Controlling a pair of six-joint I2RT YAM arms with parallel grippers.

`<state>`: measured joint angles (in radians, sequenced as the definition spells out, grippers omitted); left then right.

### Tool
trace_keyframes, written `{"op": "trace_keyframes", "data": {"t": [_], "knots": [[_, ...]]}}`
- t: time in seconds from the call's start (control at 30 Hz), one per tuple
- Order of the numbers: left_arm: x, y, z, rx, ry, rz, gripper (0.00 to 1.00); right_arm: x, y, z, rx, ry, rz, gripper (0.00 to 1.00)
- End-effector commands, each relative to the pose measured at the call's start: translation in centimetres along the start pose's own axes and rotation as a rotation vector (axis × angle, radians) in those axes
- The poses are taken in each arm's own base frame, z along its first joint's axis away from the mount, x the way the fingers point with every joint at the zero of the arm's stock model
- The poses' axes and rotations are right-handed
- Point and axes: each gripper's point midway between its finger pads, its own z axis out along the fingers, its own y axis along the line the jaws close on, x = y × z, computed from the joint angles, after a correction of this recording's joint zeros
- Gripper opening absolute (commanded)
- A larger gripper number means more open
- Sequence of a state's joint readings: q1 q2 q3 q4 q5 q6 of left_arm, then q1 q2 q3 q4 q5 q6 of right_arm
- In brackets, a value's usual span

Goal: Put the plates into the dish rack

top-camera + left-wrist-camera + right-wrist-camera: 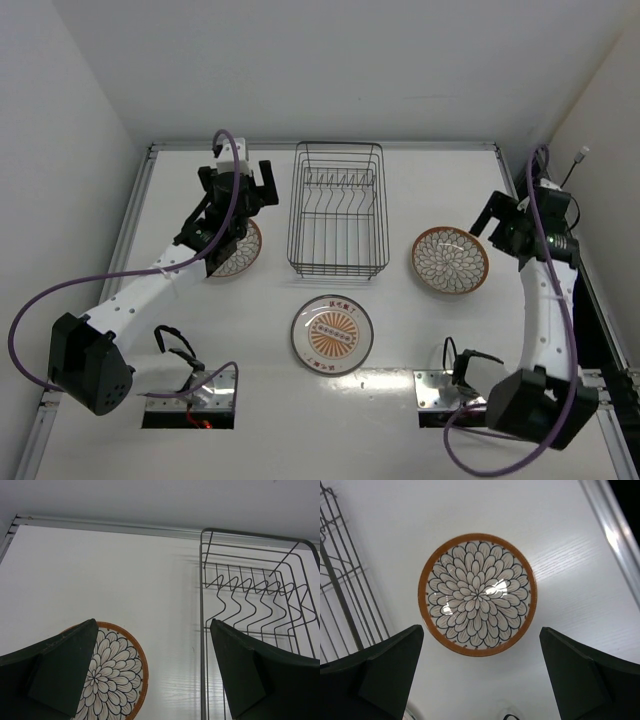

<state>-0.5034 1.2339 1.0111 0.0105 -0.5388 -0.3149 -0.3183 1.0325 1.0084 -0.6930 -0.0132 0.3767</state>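
Observation:
The orange-rimmed plate lies flat with its rim farthest from the rack below my right gripper, which next lowers and turns until its open fingers straddle that rim.
The black wire dish rack (338, 210) stands empty at the table's middle back. One orange-rimmed petal plate (240, 255) lies flat left of it, partly hidden under my left gripper (240, 182). The other orange-rimmed plate (450, 260) lies right of the rack. The white sunburst plate (332, 334) lies in front of the rack. My left gripper (152, 672) is open and empty, above the gap between its plate (117, 672) and the rack (255, 600). My right gripper (480, 675) is open and empty, hovering just short of its plate (477, 594).
A metal rail (320, 145) runs along the table's back edge, with white walls close behind and at both sides. The rack's side wires (340, 595) show at the left of the right wrist view. Purple cables (60, 290) loop off both arms.

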Motion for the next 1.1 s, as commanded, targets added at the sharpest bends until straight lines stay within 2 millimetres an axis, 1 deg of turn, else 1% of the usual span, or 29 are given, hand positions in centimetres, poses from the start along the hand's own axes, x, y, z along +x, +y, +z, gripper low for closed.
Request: {"op": "trace_keyframes", "data": {"t": [0.0, 0.03, 0.07, 0.1, 0.13, 0.2, 0.23, 0.33, 0.43, 0.47, 0.5, 0.57, 0.6, 0.63, 0.67, 0.7, 0.73, 0.77, 0.8, 0.87, 0.9, 0.93, 1.0, 1.03, 1.07], "knots": [[-3.6, -0.4, -0.8, 0.018, -0.099, -0.05, 0.94, 3.3, -0.2, 2.9, -0.047, 0.168, 0.071, 1.0], [-3.6, -0.4, -0.8, 0.018, -0.099, -0.05, 0.94, 5.0, -1.4, 4.0, -0.05, 0.225, 0.127, 1.0], [-4.0, -0.3, -1.1, 0.02, -0.108, -0.056, 0.94, 5.6, -1.5, 4.3, -0.08, 0.234, 0.158, 1.0], [-3.5, -0.1, -1.0, 0.01, -0.101, -0.051, 0.94, 5.5, -1.0, 4.7, -0.149, 0.213, 0.198, 1.0], [-3.5, -0.1, -1.0, 0.009, -0.101, -0.051, 0.94, 6.5, -2.4, 4.9, -0.137, 0.214, 0.249, 1.0], [-3.7, -0.1, -1.0, 0.011, -0.109, -0.056, 0.94, 6.8, -3.3, 5.0, -0.125, 0.202, 0.293, 1.0], [-3.7, -0.1, -1.0, 0.011, -0.109, -0.056, 0.94, 7.2, -4.3, 5.3, -0.103, 0.207, 0.321, 1.0], [-3.7, -0.1, -1.0, 0.011, -0.109, -0.056, 0.94, 9.0, -5.3, 6.1, -0.105, 0.266, 0.373, 1.0], [-3.9, -0.2, -1.0, 0.013, -0.116, -0.06, 0.94, 10.4, -5.7, 7.4, -0.145, 0.284, 0.427, 1.0], [-3.9, -0.3, -1.0, 0.022, -0.114, -0.06, 0.94, 11.3, -5.2, 7.7, -0.176, 0.309, 0.45, 0.98], [-3.9, -0.3, -1.0, 0.022, -0.114, -0.06, 0.94, 11.7, -5.6, 8.5, -0.186, 0.323, 0.474, 0.95], [-3.9, -0.3, -1.0, 0.022, -0.114, -0.06, 0.94, 13.3, -5.5, 9.3, -0.217, 0.368, 0.512, 0.87], [-3.9, -0.3, -1.0, 0.022, -0.114, -0.06, 0.94, 13.6, -5.7, 9.6, -0.222, 0.381, 0.532, 0.87], [-3.9, -0.3, -1.0, 0.022, -0.114, -0.06, 0.94, 15.0, -5.7, 10.1, -0.234, 0.425, 0.57, 0.87], [-3.9, -0.3, -1.0, 0.022, -0.114, -0.06, 0.94, 15.1, -5.4, 10.2, -0.269, 0.427, 0.561, 0.86], [-3.9, -0.3, -1.0, 0.022, -0.114, -0.06, 0.94, 15.1, -5.5, 10.2, -0.257, 0.429, 0.568, 0.86], [-3.9, -0.3, -1.0, 0.022, -0.114, -0.06, 0.94, 14.8, -5.8, 10.6, -0.248, 0.421, 0.562, 0.86], [-4.2, -0.3, -1.2, 0.024, -0.122, -0.065, 0.94, 14.0, -5.9, 10.8, -0.25, 0.404, 0.553, 0.86], [-4.2, -0.3, -1.2, 0.024, -0.122, -0.065, 0.94, 14.2, -5.8, 11.0, -0.246, 0.426, 0.549, 0.84], [-4.2, -0.3, -1.2, 0.024, -0.122, -0.065, 0.94, 13.5, -6.0, 11.5, -0.247, 0.427, 0.542, 0.81], [-4.2, -0.3, -1.2, 0.024, -0.122, -0.065, 0.94, 13.8, -5.9, 11.7, -0.258, 0.445, 0.553, 0.77], [-4.2, -0.3, -1.2, 0.024, -0.122, -0.065, 0.94, 13.3, -5.6, 11.9, -0.27, 0.455, 0.551, 0.75], [-4.2, -0.1, -1.2, 0.015, -0.124, -0.065, 0.94, 13.4, -5.8, 12.2, -0.272, 0.479, 0.546, 0.69], [-4.2, -0.1, -1.2, 0.015, -0.124, -0.065, 0.94, 13.0, -5.9, 12.3, -0.272, 0.477, 0.546, 0.66], [-4.2, -0.1, -1.2, 0.015, -0.124, -0.065, 0.94, 12.9, -5.8, 12.4, -0.28, 0.487, 0.553, 0.63]]}}
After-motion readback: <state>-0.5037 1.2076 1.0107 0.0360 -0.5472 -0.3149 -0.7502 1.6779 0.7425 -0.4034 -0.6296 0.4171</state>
